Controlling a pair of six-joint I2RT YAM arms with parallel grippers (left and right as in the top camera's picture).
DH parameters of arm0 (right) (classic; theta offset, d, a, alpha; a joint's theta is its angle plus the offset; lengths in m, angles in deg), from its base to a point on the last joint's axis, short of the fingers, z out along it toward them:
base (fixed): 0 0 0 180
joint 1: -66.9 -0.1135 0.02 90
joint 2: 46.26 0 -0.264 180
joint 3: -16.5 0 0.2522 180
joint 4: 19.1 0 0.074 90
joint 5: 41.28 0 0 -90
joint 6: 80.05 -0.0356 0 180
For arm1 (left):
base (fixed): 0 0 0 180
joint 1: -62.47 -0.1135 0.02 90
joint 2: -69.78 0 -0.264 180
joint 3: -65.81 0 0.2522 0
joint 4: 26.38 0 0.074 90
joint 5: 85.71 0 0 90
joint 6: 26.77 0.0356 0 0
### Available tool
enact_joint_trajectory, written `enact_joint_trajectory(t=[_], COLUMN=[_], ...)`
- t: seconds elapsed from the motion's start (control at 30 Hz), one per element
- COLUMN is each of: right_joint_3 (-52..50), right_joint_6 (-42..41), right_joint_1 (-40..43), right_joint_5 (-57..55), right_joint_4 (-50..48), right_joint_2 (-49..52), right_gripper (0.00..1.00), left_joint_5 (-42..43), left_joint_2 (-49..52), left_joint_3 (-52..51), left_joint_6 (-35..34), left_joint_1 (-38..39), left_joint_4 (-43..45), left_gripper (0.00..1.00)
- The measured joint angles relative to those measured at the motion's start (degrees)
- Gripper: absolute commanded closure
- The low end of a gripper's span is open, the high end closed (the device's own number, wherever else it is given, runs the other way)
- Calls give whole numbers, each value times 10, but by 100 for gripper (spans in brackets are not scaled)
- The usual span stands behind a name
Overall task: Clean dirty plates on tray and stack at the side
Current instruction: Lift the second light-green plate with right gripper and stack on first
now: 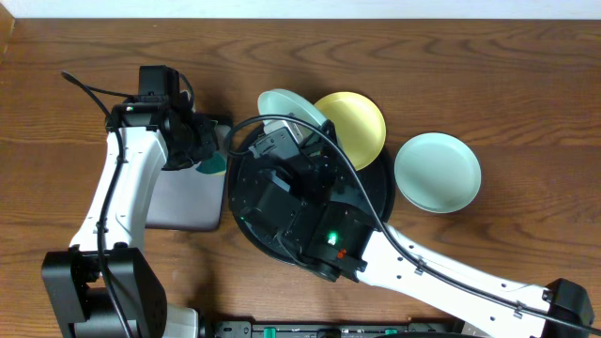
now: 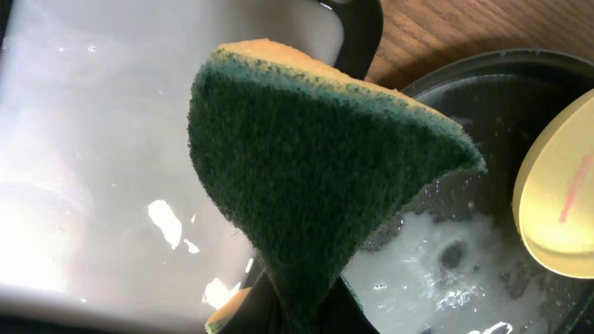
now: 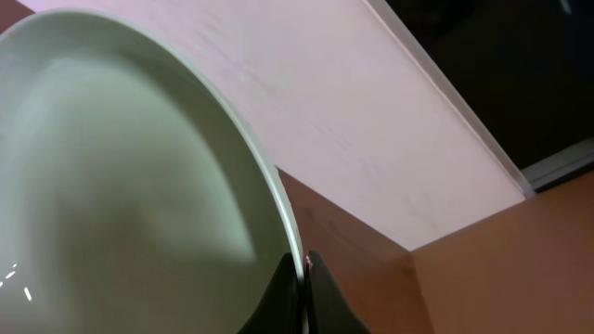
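A second mint plate (image 1: 438, 173) is beside the black tray (image 1: 377, 192), so I will next turn the held plate level with my right gripper and lower it onto that plate.
My right gripper (image 1: 302, 130) is shut on the rim of a pale mint green plate (image 1: 289, 105) and holds it tilted above the back of the round black tray (image 1: 377, 192). In the right wrist view the jaws (image 3: 303, 278) pinch that plate's edge (image 3: 111, 186). The pale yellow plate (image 1: 353, 127) leans on the tray's back rim. A second mint plate (image 1: 437, 172) lies on the table to the tray's right. My left gripper (image 1: 201, 150) is shut on a green and yellow sponge (image 2: 316, 158) between the two trays. The black tray's bottom (image 2: 436, 269) is wet and sudsy.
A smaller rectangular grey tray (image 1: 188, 202) lies left of the black tray, under my left gripper; it also shows in the left wrist view (image 2: 93, 139). My right arm reaches across the black tray from the front right. The table is brown wood.
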Motion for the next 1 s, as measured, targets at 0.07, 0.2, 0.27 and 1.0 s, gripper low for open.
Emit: enact_joint_trajectory(t=[0.07,0.2,0.27,1.0], right_joint_3=[0,2,2,-11], right_joint_6=[-12,-94,-134,-187], right_joint_1=[1,26,59,746], right_joint_5=[5,136,230,729], right_joint_4=[21,121,138,314], right_joint_2=[0,0,0,-59], right_gripper=[99,99,99,99], left_joint_5=[0,0,0,0], left_joint_2=[0,0,0,-1], left_joint_3=[0,0,0,0], left_joint_6=[0,0,0,0], left_joint_1=[0,0,0,0], left_joint_4=[0,0,0,0], left_gripper=[93,93,93,93])
